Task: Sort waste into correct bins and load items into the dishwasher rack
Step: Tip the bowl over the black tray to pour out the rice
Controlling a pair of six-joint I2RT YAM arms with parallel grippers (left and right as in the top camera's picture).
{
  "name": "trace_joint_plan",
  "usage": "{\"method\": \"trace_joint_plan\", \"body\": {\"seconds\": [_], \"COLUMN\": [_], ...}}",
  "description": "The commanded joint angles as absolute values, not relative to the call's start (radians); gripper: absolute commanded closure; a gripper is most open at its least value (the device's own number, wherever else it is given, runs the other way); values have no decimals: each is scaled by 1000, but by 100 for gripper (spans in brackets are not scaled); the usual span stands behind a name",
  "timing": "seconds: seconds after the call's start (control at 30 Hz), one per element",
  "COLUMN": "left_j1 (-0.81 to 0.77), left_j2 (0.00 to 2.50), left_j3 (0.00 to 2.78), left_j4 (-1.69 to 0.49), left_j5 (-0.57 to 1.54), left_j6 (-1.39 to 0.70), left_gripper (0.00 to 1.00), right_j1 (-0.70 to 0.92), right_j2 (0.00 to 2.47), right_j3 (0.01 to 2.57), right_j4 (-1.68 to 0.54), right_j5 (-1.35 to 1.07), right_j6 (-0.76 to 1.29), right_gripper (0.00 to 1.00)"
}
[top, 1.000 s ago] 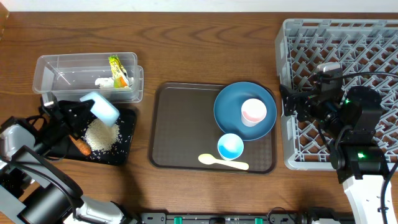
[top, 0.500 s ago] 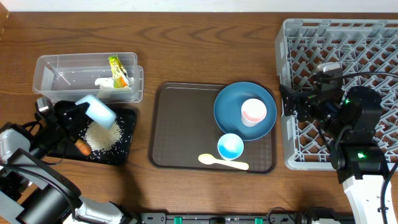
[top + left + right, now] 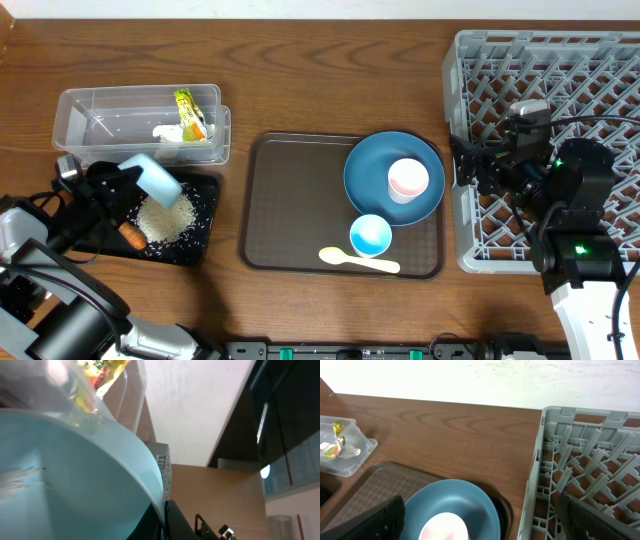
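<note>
My left gripper should swing to its right in the overhead view, where the brown serving tray's empty end [image 3: 284,192] is, then level the tilted bowl, lower it and let it go.
My left gripper [image 3: 128,180] is shut on the rim of a light-blue bowl [image 3: 153,177], held tilted over the black tray [image 3: 200,235]; the bowl fills the lower left of the left wrist view [image 3: 65,485]. White rice [image 3: 165,218] and an orange carrot piece [image 3: 131,234] lie in that tray. The clear tub [image 3: 95,110] holds the snack packet [image 3: 187,110] and a white tissue [image 3: 166,132]. The dark-blue plate [image 3: 365,175] carries the pale cup [image 3: 408,180]. A second light-blue bowl [image 3: 371,235] and cream spoon [image 3: 358,261] lie nearby. My right gripper [image 3: 480,520] is open by the grey rack [image 3: 560,60].
The brown serving tray [image 3: 290,200] holds the plate, bowl and spoon at table centre. The rack's left wall [image 3: 532,485] stands close to the plate [image 3: 470,505]. Bare wooden table lies between the tub and the rack.
My left gripper has drawn the tilted bowl a little to the left and up over the black tray. The right arm has not moved.
</note>
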State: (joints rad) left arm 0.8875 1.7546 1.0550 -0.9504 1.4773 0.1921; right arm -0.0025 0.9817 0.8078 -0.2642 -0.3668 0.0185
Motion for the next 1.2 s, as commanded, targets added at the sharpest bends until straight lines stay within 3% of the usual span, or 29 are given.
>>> {"method": "trace_joint_plan", "body": {"seconds": [0.0,0.13,0.23,0.4,0.5,0.83,1.17], "left_j1": [891,897,893,902,890,849,640], "left_j2": [1755,1758,1755,1753,1750,1743,1528], "left_j3": [1051,1051,1051,1053,1053,1053,1063], "left_j4": [-995,-925,-964,-934,-941,-970,-977], "left_j5": [1572,1443,1574,1459,1574,1562,1283], "left_j6": [258,160,233,168,221,231,262], "left_gripper": [94,94,94,94,94,94,94], "right_j1": [14,14,14,14,14,14,14], "right_j2": [973,973,973,973,973,973,973], "right_j3": [833,833,833,833,833,833,833], "right_j4": [-260,-260,-261,-261,-262,-254,-253], "right_j5": [-371,-371,-371,-371,-371,-371,-371], "right_j6": [22,22,21,21,22,21,21], "right_gripper": [4,4,4,4,4,4,4]}}
